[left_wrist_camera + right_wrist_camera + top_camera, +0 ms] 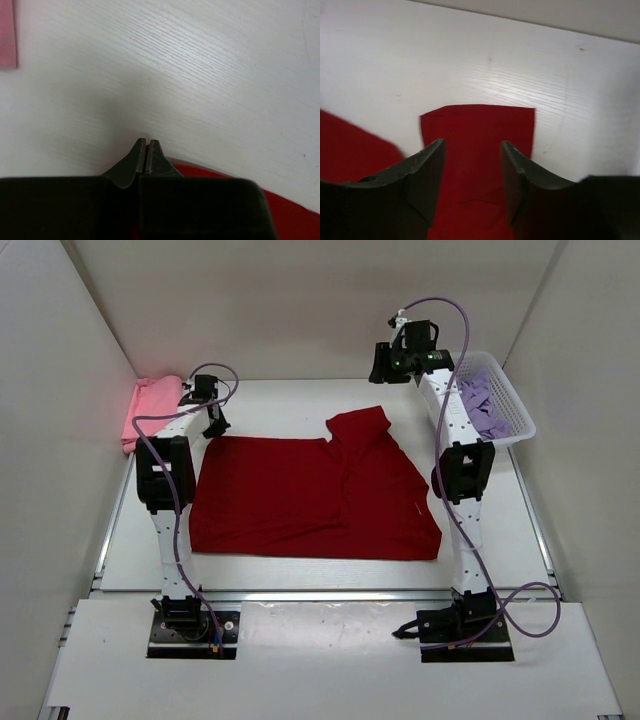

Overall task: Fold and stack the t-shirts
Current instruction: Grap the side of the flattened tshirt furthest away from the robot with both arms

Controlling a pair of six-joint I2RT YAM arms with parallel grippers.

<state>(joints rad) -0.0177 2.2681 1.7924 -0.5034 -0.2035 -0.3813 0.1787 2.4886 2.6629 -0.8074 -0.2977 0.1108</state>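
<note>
The shirt's near side is already folded in and lies back from my left gripper. That gripper next needs to lift the pinched far corner, bring it back over and let go.
A dark red t-shirt (310, 495) lies with its near side folded in, in the middle of the table, one sleeve (477, 125) pointing to the back. My left gripper (215, 427) is down at its far left corner. In the left wrist view this gripper (147, 142) is shut, with a thin red strip of the shirt's edge (280, 210) between its fingers. My right gripper (383, 368) hangs open above the sleeve, and nothing is between the fingers of this gripper (472, 145). A folded pink t-shirt (150, 405) lies at the back left. The lavender t-shirt (485, 405) is bunched in the basket.
A white mesh basket (520, 425) stands at the back right beside the right arm. White walls close in the table on the left, back and right. A corner of the pink shirt (7, 35) shows at the left wrist view's top left.
</note>
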